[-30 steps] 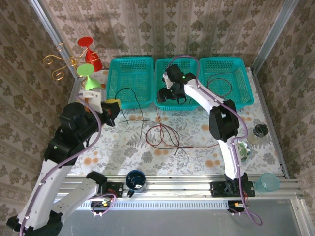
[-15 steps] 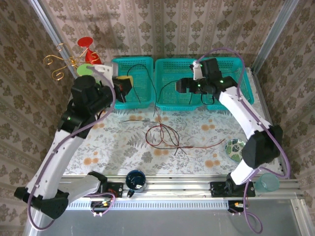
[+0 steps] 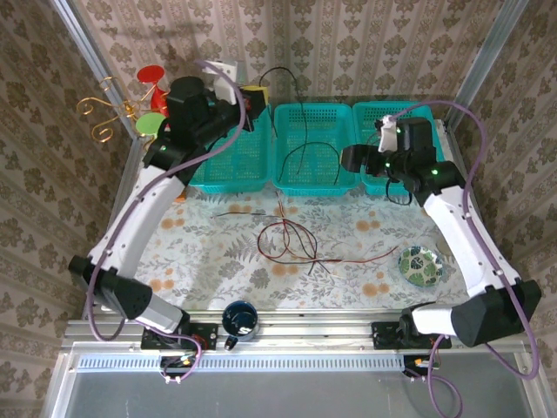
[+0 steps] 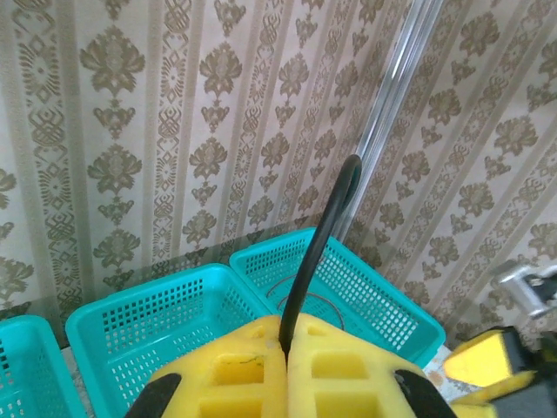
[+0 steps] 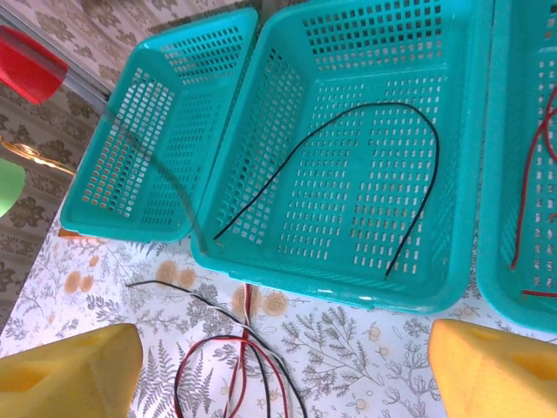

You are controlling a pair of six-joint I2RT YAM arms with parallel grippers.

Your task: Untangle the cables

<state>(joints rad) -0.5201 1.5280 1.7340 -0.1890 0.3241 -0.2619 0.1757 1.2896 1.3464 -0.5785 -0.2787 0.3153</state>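
Note:
My left gripper's fingers tilt down next. Then this cable goes down inside the middle teal basket below, where another black cable lies, and the fingers release it.
My left gripper [image 3: 251, 94] is raised high at the back, its yellow pads [image 4: 235, 366] shut on a black cable [image 4: 324, 235]. That cable arcs up [image 3: 280, 70] and hangs down toward the middle teal basket [image 3: 313, 111]. Another black cable [image 5: 348, 131] lies curved inside that basket. My right gripper [image 5: 278, 374] stands open above the table, at the front of the baskets [image 3: 350, 158], with nothing between its fingers. A tangle of red, black and white cables [image 3: 287, 239] lies mid-table [image 5: 235, 366]. A red cable [image 5: 529, 165] lies in the right basket [image 3: 383, 109].
A left teal basket [image 3: 218, 165] stands beside the others. Red and green cones [image 3: 152, 78] and a gold wire stand [image 3: 103, 109] sit at the back left. A dark blue cup [image 3: 239, 318] is at the front edge, a patterned bowl [image 3: 421, 264] at the right.
The left arm rose and swung toward the back wall, lifting the black cable off the table. The right arm drew back to the right, out of the middle basket.

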